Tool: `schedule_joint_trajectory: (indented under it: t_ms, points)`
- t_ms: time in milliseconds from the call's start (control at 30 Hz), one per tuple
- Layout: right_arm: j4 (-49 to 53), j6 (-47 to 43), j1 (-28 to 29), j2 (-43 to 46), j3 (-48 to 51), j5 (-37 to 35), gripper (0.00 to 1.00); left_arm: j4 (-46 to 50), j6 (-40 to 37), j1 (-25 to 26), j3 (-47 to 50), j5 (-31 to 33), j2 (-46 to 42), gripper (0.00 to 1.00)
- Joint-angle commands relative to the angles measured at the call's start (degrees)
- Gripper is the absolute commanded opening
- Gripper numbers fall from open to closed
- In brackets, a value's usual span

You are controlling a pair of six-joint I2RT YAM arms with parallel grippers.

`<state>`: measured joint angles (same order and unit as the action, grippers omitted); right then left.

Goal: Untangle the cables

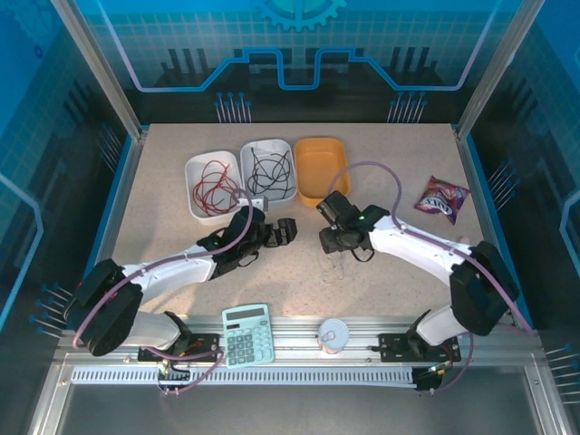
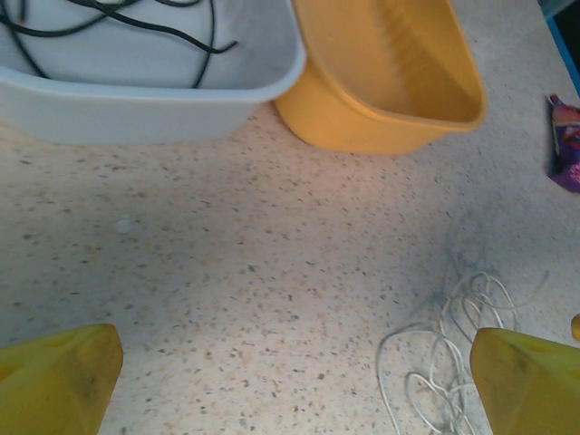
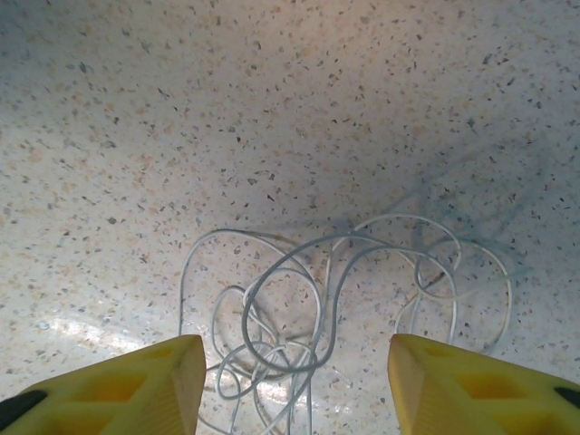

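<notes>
I will lower my right gripper onto the loops of the thin white cable (image 1: 340, 262) so they are between its open fingers, and then close it on a piece of the cable.
A thin white cable (image 3: 327, 300) lies in tangled loops on the speckled table, loose between the yellow fingertips of my right gripper (image 3: 297, 390), which is open just above it. From above, the white cable (image 1: 340, 262) is faint, below the right gripper (image 1: 324, 225). My left gripper (image 1: 276, 228) is wide open and holds nothing; in its wrist view (image 2: 294, 390) the white cable (image 2: 412, 328) lies beside its right fingertip (image 2: 526, 376). A red cable (image 1: 213, 186) is coiled in a white tray. A black cable (image 1: 270, 172) lies in the grey tray (image 2: 163, 113).
An empty orange tray (image 1: 319, 169) stands right of the grey one. A purple snack packet (image 1: 442, 199) lies at the right. A calculator (image 1: 247, 333) and a small white roll (image 1: 333, 335) sit at the near edge between the arm bases.
</notes>
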<state>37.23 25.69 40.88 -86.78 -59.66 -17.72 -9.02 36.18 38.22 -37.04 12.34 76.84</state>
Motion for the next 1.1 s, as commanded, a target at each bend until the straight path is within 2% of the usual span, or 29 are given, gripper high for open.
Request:
schedule_joint_trajectory:
  t_ms: [0, 200, 333, 433, 467, 500, 667, 767, 1067]
  points:
    - [5.1, -2.4, 1.7, -4.6, -3.6, -1.7, 0.55, 1.8, 2.4, -0.1, 1.1, 5.6, -3.2, 0.99]
    - [9.0, -2.2, 3.3, -12.3, -8.5, -5.1, 0.56, 2.5, 3.5, -0.9, 2.8, 7.7, -5.4, 0.99]
    - [10.9, -1.6, 3.8, -15.2, -10.5, -7.1, 0.52, 2.5, 4.3, -1.4, 3.5, 7.5, -5.8, 0.99]
    - [11.7, -0.9, 3.9, -15.3, -11.1, -8.3, 0.44, 2.7, 4.7, -1.7, 3.7, 7.4, -6.1, 0.99]
    - [12.3, -0.4, 3.9, -15.0, -11.3, -9.2, 0.37, 2.8, 4.8, -1.9, 3.8, 7.3, -6.1, 0.99]
    - [12.9, 0.1, 3.9, -14.4, -11.4, -10.2, 0.31, 2.8, 4.9, -2.0, 3.8, 7.3, -6.1, 0.99]
    - [14.9, 1.0, 3.9, -10.2, -11.0, -13.3, 0.1, 3.0, 3.7, -2.2, 3.7, 6.5, -6.2, 0.99]
    - [15.7, 1.2, 4.0, -6.5, -10.7, -14.5, 0.01, 2.8, 2.6, -2.3, 3.5, 6.0, -6.0, 0.99]
    - [14.4, 0.3, 4.0, 7.2, -10.3, -14.7, 0.0, 1.3, -0.1, -2.3, 3.1, 3.1, -6.1, 0.99]
